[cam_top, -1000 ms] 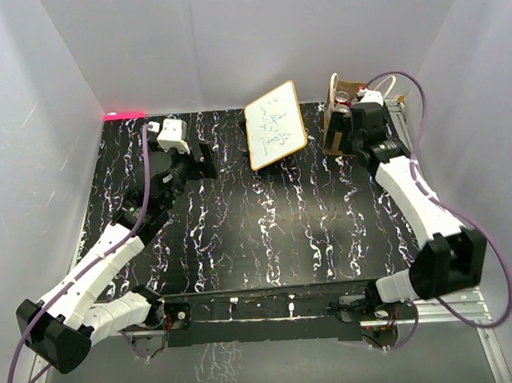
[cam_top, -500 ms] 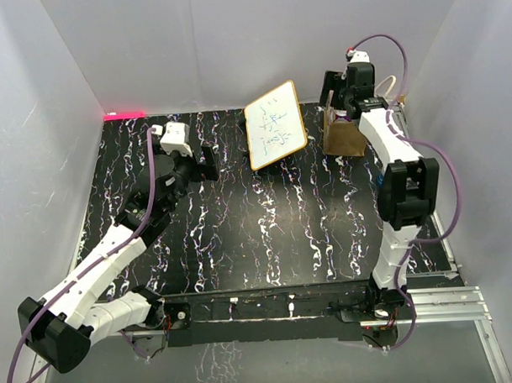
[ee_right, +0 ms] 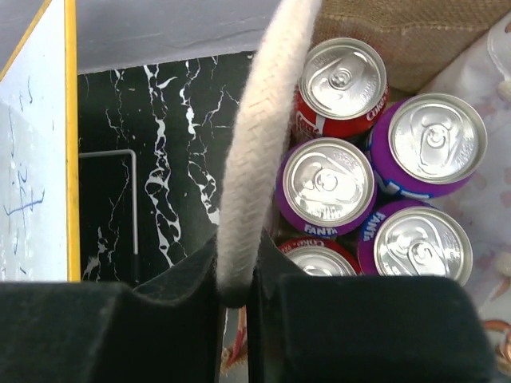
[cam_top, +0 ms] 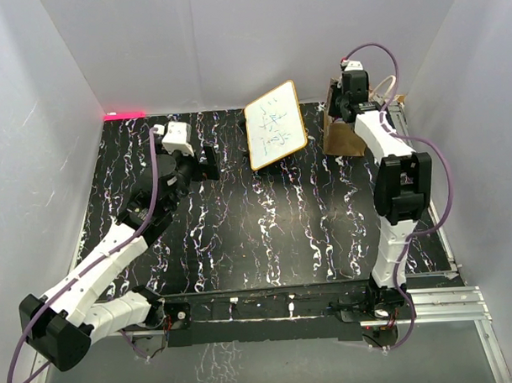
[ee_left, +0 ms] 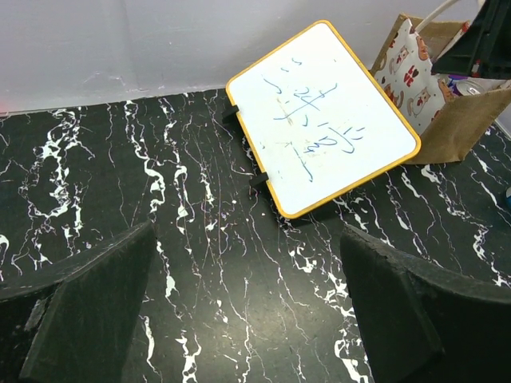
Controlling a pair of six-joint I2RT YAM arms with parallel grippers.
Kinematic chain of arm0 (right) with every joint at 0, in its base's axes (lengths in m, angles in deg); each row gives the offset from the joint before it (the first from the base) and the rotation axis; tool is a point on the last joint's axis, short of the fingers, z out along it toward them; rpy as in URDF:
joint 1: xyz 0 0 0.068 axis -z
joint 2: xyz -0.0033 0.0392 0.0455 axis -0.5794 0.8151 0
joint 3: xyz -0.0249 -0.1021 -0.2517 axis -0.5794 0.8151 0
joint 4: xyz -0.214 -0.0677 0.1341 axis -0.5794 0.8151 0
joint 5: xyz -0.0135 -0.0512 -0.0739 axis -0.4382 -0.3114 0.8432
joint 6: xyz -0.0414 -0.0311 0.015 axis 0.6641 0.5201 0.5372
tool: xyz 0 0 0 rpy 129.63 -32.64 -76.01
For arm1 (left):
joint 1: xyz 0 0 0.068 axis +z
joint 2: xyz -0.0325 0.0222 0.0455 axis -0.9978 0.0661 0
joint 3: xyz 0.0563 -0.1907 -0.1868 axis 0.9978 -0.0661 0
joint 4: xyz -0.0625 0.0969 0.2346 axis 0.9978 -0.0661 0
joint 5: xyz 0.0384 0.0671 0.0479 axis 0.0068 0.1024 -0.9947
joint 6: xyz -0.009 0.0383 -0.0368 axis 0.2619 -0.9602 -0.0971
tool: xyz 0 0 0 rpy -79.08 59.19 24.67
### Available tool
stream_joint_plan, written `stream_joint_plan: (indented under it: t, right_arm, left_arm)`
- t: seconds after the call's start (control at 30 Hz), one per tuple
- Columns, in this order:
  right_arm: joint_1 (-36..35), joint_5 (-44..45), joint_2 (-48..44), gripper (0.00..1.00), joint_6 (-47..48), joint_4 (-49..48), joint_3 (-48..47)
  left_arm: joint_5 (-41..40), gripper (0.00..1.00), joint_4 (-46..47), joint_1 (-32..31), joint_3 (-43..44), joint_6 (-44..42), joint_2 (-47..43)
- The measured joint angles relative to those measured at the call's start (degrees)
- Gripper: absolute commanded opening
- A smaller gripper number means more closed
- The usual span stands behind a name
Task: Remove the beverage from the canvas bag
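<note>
My right gripper should next move back and left in the top view, to the bare near tabletop, to release the canvas bag's handle.
The canvas bag stands at the table's far right corner; its tan side and printed lining also show in the left wrist view. Inside it stand several beverage cans, among them a purple Fanta and a red one. My right gripper hangs over the bag's left edge, shut on a whitish loop handle pinched between its pads. It holds no can. My left gripper is open over bare table, left of the whiteboard, well away from the bag.
A wood-framed whiteboard with blue scribbles leans on its stand just left of the bag; its yellow edge is close beside my right gripper. White walls rise right behind the bag.
My right arm swung up from beside the bag to above its left edge, and its jaws went from open to shut on the handle. The left gripper crept slightly right.
</note>
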Motion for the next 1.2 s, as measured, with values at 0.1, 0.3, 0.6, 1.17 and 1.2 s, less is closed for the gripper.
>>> stream_joint_plan:
  t: [0.1,0.3,0.6,1.17,1.2]
  right_arm:
    - [0.07,-0.22,-3.28,0.08,-0.15,-1.36,4.83]
    - [-0.33,-1.49,-14.82,0.08,-1.16,-0.48,18.43]
    - [-3.26,-0.24,-31.95,0.08,-2.75,6.25,33.73]
    - [-7.74,-7.74,-55.45,0.08,-6.19,16.59,49.88]
    - [-8.33,-8.57,-56.37,0.09,-6.54,16.92,50.64]
  left_arm:
    - [0.02,0.97,0.00,0.00,0.00,0.02,0.46]
    - [0.44,0.97,-0.20,0.00,0.00,0.26,2.05]
    - [1.18,0.97,-0.70,0.00,0.00,0.92,3.91]
    - [3.28,0.97,-1.18,-0.02,0.02,2.93,6.14]
    - [3.30,0.97,-1.20,-0.02,0.02,2.97,6.36]
